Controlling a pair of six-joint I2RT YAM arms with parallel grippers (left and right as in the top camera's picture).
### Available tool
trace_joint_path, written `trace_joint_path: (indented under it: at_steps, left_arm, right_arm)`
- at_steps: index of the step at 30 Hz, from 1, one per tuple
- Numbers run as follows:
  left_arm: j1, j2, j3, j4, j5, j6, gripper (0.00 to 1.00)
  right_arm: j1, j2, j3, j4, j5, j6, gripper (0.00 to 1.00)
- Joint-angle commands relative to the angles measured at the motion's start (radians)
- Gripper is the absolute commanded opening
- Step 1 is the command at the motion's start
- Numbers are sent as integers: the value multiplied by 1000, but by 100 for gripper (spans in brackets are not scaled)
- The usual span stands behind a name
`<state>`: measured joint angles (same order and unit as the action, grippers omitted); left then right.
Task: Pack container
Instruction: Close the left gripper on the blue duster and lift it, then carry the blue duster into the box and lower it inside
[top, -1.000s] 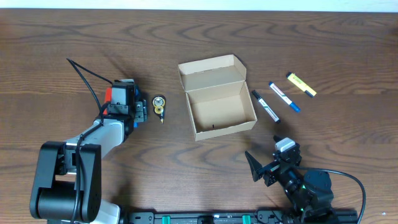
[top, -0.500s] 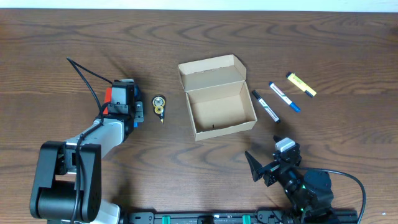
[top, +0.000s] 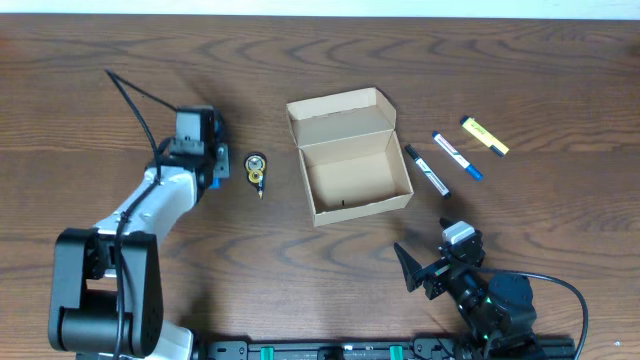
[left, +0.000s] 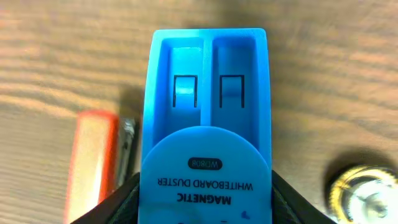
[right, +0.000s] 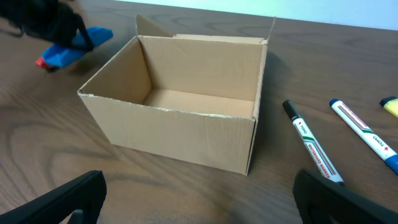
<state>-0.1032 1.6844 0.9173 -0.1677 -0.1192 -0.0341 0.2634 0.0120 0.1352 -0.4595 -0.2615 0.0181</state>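
I will next lift my left gripper over the box's side, turn and lower the duster inside, as the near part of the empty box's bottom is right of it in the overhead view.
The container, an open tan cardboard box with its flap lid standing at the back, sits mid-table; it also shows in the right wrist view and is empty. My left gripper is left of the box, shut on a blue magnetic whiteboard duster, which also shows in the right wrist view. A red-orange object lies on the table just under it. My right gripper is open and empty in front of the box, its jaws spread wide.
A small round yellow item lies between the left gripper and the box. A black marker, a blue marker and a yellow highlighter lie right of the box.
My left gripper has shifted and lifted with the blue duster; the red object beside it is now hidden in the overhead view. The right arm has not moved.
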Motion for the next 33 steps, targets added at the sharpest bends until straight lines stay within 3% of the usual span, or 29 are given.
trace_joint_path:
  at_steps: [1, 7, 14, 23, 33]
  left_arm:
    - [-23, -58, 89, -53, 18, 81, 43]
    - [-114, -157, 183, -159, 91, 190, 42]
    - [-275, -253, 198, -172, 254, 293, 43]
    - [-490, -210, 198, -107, 278, 398, 47]
    - [-605, -106, 200, -105, 319, 475, 47]
  right_arm:
    - [19, -5, -5, -1, -4, -8, 99]
    - [19, -5, -5, -1, -5, -8, 99]
    - [19, -5, -5, -1, -5, -8, 99]
    - [19, -5, -5, -1, -5, -8, 99]
    - [19, -5, -5, -1, -5, -8, 99]
